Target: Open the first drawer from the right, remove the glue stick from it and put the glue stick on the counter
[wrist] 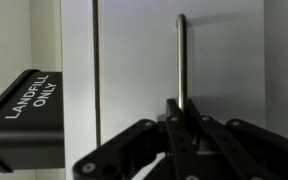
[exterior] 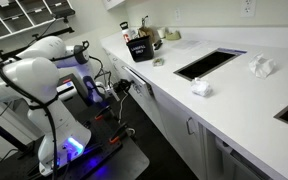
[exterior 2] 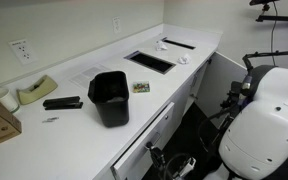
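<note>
The drawer is only slightly open, so my gripper should pull the thin metal handle (wrist: 181, 55) between its fingers further away from the counter, then release it.
In the wrist view my gripper (wrist: 182, 112) is shut on the thin metal handle (wrist: 181, 55) of a flat white drawer front (wrist: 134, 60). In an exterior view the gripper (exterior: 125, 88) sits against the drawer fronts under the edge of the white counter (exterior: 234, 95). It also shows low in an exterior view (exterior 2: 156, 155), below the counter (exterior 2: 79, 75). The inside of the drawer does not show. The glue stick is hidden.
A black bin (exterior: 139, 48) stands on the counter above the drawer, also seen in an exterior view (exterior 2: 110, 97). Dark sink cutouts (exterior: 208, 63) (exterior 2: 149, 61) lie further along. A black "LANDFILL ONLY" label (wrist: 24, 110) is beside the drawer. Crumpled white paper (exterior: 262, 67) lies on the counter.
</note>
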Motion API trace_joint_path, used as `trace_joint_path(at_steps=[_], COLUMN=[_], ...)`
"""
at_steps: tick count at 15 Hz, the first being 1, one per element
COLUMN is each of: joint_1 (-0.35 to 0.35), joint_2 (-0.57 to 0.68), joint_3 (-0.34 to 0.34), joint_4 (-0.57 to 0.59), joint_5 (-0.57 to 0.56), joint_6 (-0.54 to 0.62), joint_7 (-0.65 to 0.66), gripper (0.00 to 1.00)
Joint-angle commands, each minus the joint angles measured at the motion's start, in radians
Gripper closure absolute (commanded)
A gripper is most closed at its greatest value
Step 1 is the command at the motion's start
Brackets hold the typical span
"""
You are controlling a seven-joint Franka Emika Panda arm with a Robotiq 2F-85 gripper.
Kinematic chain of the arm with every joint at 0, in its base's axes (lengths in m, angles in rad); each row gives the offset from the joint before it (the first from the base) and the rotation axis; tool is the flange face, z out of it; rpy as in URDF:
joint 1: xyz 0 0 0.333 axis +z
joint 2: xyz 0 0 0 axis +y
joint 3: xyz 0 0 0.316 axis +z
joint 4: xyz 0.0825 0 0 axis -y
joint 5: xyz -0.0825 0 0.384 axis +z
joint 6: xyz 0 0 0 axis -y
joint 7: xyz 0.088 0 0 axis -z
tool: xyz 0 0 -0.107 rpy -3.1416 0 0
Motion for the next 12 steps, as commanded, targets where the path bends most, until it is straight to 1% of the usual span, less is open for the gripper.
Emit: trace_joint_path(at_steps=[1,5,8,12], joint_1=[0.012,0.052,0.102,0.178], joint_2=[-0.013,-0.006,0.007,0.014], joint_3=[0.046,0.115,0.159,0.188], joint_4=[-0.027,-0.043,-0.038,-0.027], joint_5=[0.025,0.087,0.151,0.245], joint_6=[-0.067,-0.153,-0.214,-0.256], joint_7=[0.053,0.086,0.114,0.155], gripper=[0.98,0.98,0.98,0.98])
